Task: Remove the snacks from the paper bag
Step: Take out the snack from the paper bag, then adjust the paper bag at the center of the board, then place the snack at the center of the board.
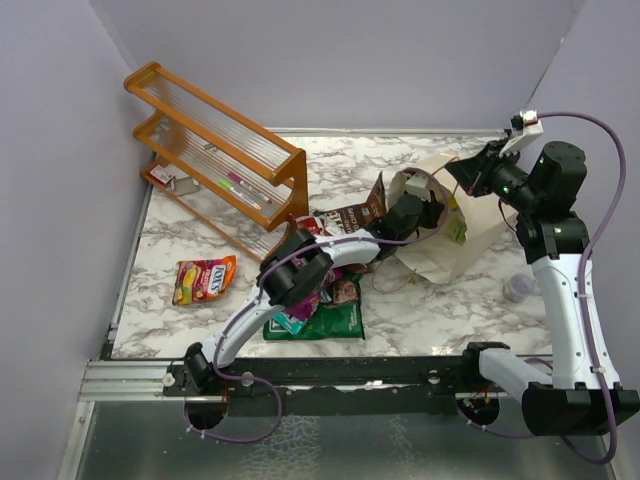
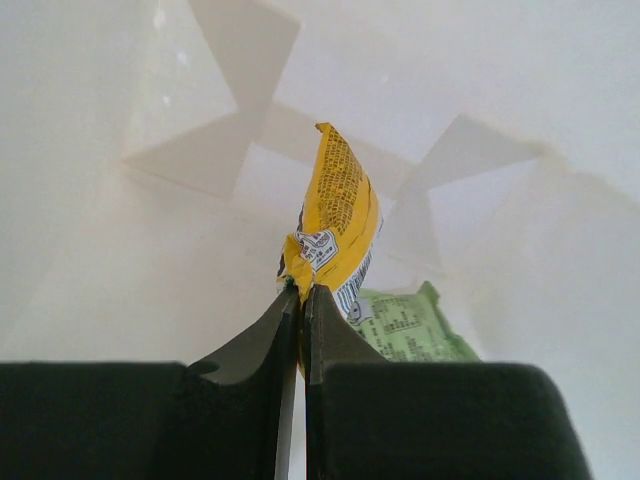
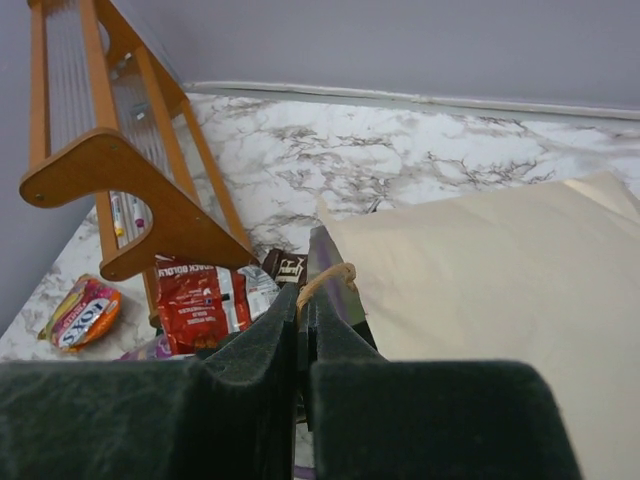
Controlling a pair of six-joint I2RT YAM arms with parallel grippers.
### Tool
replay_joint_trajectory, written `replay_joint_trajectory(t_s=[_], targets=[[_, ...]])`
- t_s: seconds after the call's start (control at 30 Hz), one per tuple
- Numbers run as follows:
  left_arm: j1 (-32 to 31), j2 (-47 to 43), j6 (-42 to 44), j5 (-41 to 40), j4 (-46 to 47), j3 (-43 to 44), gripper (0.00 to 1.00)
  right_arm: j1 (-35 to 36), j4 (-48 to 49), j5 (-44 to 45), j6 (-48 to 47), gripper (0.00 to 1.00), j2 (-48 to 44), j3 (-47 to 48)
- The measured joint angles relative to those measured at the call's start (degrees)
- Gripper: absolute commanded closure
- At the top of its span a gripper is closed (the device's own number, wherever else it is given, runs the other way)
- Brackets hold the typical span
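My left gripper moves from the paper bag's opening left in the top view next, releasing the yellow packet over the red packet, since other snacks lie there.
The beige paper bag (image 1: pixel 470 235) lies on its side, mouth to the left. My left gripper (image 1: pixel 405 216) reaches into the mouth. In the left wrist view it (image 2: pixel 301 290) is shut on a yellow packet (image 2: pixel 335 215) inside the bag, with a light green packet (image 2: pixel 410 325) lying behind it. My right gripper (image 3: pixel 303 292) is shut on the bag's brown string handle (image 3: pixel 328 278) at the bag's upper edge (image 1: pixel 468 172). Outside the bag lie an orange-red candy bag (image 1: pixel 205 279), a green packet (image 1: pixel 325 322), a purple packet (image 1: pixel 340 290), a dark brown packet (image 1: pixel 355 215) and a red packet (image 3: pixel 200 300).
An orange wooden slatted rack (image 1: pixel 215 150) stands at the back left with pink and green pens (image 1: pixel 245 188) on it. A small clear round cap (image 1: pixel 517 289) lies right of the bag. Grey walls close in the marble table (image 1: pixel 400 160).
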Motion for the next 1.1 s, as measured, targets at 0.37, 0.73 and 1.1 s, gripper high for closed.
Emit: replay_joint_trajectory(t_s=[0.37,0.73,1.1], targets=[[-0.1,-20.0,3.3,2.7,7.1,-21.6,1.00,0.0,0.0,6.0,-1.0,0.99,0.0,0.0],[-3.5,-36.2,8.4,3.4,2.9,-40.5,1.00,0.0,0.0,10.4,-2.0,0.99,0.0,-0.3],[-6.9,-60.7,14.6,5.8,-0.3,-56.7,1.00,0.0,0.0,10.6,-2.1,0.99,0.1,-1.6]])
